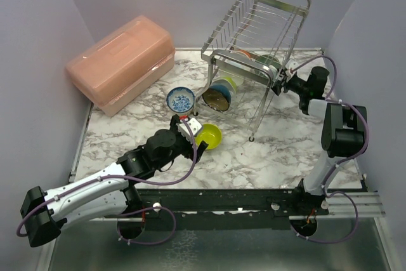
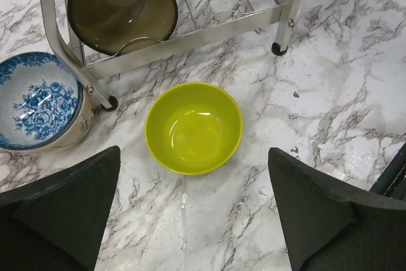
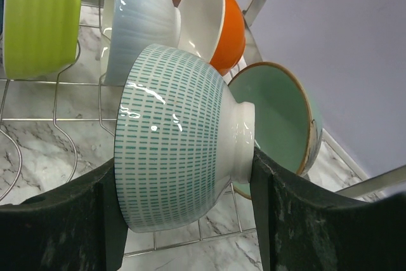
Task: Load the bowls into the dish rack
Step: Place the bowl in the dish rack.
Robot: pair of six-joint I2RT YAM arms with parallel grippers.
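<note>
Next, the right gripper lowers the white bowl beside the mint green bowl deeper onto the wires, then opens, since those wires show bare beneath the bowl.
The steel dish rack (image 1: 254, 23) stands at the back right. A dark bowl (image 1: 217, 98) and others sit on its lower tier. A lime bowl (image 1: 209, 136) and a blue-and-white patterned bowl (image 1: 181, 99) stand upright on the table in front of it. My left gripper (image 1: 197, 145) is open and empty, just short of the lime bowl (image 2: 193, 128). My right gripper (image 1: 278, 84) reaches into the rack's lower tier and is shut on a white bowl with teal dashes (image 3: 174, 138), held on its side, one finger (image 3: 63, 220) at its mouth and one at its foot.
A pink lidded plastic box (image 1: 120, 61) sits at the back left. In the right wrist view a ribbed lime bowl (image 3: 38, 20), a pale blue bowl (image 3: 136, 17), an orange bowl (image 3: 219, 20) and a mint green bowl (image 3: 279, 125) stand on the rack's wires (image 3: 57, 118). A rack leg (image 2: 285, 30) stands beyond the lime bowl.
</note>
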